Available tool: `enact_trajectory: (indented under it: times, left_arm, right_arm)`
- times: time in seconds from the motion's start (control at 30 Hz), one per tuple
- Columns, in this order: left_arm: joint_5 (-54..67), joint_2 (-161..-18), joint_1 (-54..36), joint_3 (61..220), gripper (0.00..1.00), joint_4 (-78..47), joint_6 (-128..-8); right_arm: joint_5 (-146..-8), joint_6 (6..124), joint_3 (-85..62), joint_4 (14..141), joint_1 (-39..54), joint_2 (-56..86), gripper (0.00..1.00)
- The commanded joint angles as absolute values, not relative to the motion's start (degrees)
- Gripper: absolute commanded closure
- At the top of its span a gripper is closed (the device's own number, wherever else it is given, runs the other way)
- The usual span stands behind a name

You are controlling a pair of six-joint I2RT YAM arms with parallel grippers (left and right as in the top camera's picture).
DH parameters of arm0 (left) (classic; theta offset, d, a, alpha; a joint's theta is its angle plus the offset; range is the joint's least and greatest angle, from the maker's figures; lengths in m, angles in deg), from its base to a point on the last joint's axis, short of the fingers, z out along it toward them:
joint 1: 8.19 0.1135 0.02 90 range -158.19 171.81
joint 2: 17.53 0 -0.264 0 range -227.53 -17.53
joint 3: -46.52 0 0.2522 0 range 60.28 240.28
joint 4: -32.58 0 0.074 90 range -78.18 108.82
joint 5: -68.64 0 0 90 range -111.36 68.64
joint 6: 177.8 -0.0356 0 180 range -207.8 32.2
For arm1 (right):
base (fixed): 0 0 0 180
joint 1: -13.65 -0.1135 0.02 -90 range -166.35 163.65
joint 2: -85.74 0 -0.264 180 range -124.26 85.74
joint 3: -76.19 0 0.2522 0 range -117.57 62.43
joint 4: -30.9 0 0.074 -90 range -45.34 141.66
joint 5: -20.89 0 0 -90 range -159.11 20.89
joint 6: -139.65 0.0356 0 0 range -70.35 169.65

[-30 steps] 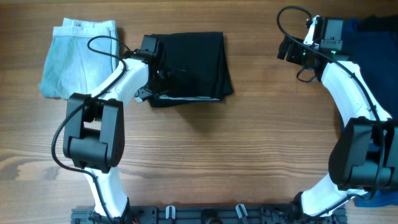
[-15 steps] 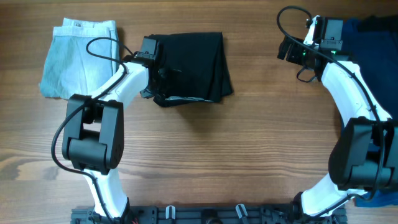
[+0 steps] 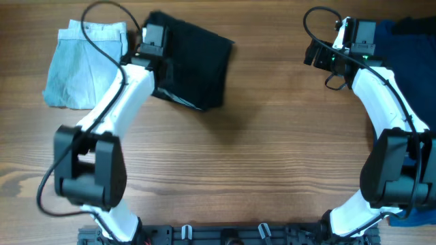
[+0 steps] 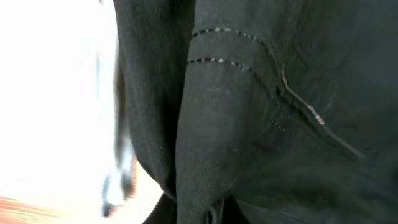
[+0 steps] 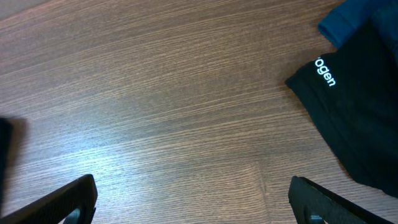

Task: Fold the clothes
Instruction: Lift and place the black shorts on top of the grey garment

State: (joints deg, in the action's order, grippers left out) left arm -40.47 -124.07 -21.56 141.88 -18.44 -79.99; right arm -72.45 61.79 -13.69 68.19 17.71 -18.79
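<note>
Next, my left gripper rises, carries the black garment (image 3: 201,61) onto the pale blue one and releases it, since that lies to the gripper's left in the overhead view.
A folded black garment (image 3: 201,61) lies tilted at the table's back left, and it fills the left wrist view (image 4: 261,112) with its stitched seams. My left gripper (image 3: 162,73) is shut on its left edge, the jaws pinching a fold of the cloth (image 4: 205,214). A folded pale blue garment (image 3: 85,61) lies just to the left of it. My right gripper (image 3: 315,53) hangs open over bare wood at the back right (image 5: 196,199), nothing between its fingers.
A pile of dark blue clothes (image 3: 409,47) lies at the right edge. The right wrist view shows a black piece with white lettering (image 5: 360,118) and a blue cloth corner (image 5: 348,18) there. Wooden tabletop (image 3: 272,150) spans the middle.
My left gripper has shut on the black garment's left edge and pulled it up and to the left, turning it askew. The right arm has not moved.
</note>
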Motion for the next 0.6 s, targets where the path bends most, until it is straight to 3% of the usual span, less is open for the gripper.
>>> enact_trajectory:
  times: [0.0,0.13,0.57]
  left_arm:
    - [-48.74,-118.06,-20.8,143.61,0.96,-15.58,-88.07]
    - [-49.06,-116.62,-18.48,143.61,0.96,-10.61,-93.34]
    - [-49.13,-115.88,-6.94,144.59,0.96,-11.16,-98.08]
  right_arm:
    - [-71.68,61.66,-13.75,68.04,17.64,-19.03,0.01]
    - [-71.68,61.66,-13.75,68.04,17.64,-19.03,0.0]
    - [-71.68,61.66,-13.75,68.04,17.64,-19.03,0.0]
